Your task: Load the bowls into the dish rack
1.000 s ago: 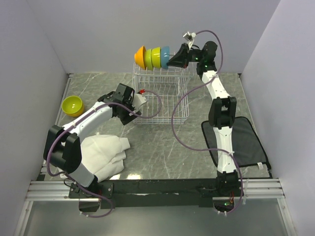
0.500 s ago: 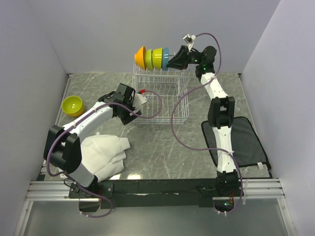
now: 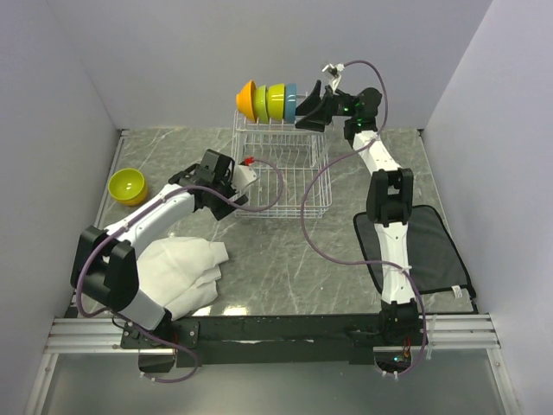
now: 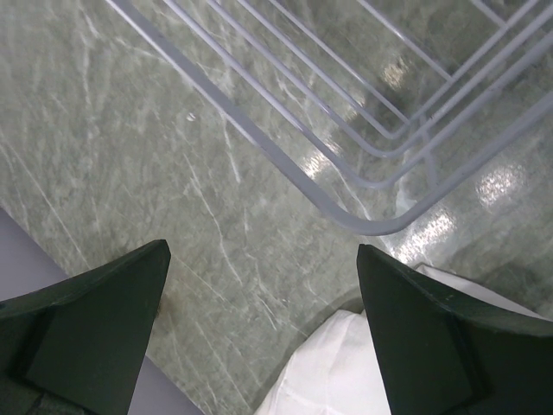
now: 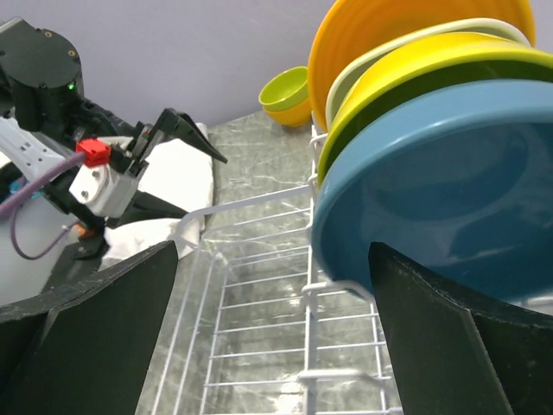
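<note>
My left gripper should move across and down onto the rim of the yellow-green bowl on the side toward the rack, because the bowl is lower and to the gripper's left in the top view.
Several bowls stand on edge in a row on the raised tier of the white wire dish rack (image 3: 278, 177): orange (image 3: 247, 99), lime (image 3: 275, 101) and blue (image 3: 291, 99). My right gripper (image 3: 309, 108) hangs open just right of the blue bowl (image 5: 432, 190), its jaws apart on either side of the rim and not touching it. Two more bowls, a yellow-green one nested in an orange one, sit on the table at far left. My left gripper (image 3: 229, 194) hovers open and empty by the rack's left front corner (image 4: 363, 225).
A crumpled white cloth (image 3: 186, 268) lies at the near left and shows under the left gripper (image 4: 263, 251). A dark mat (image 3: 423, 246) lies at the near right. Grey walls close in three sides.
My right gripper has opened and let go of the blue bowl, which stays on the rack, and has drawn back slightly to the right. The left arm has shifted a little.
</note>
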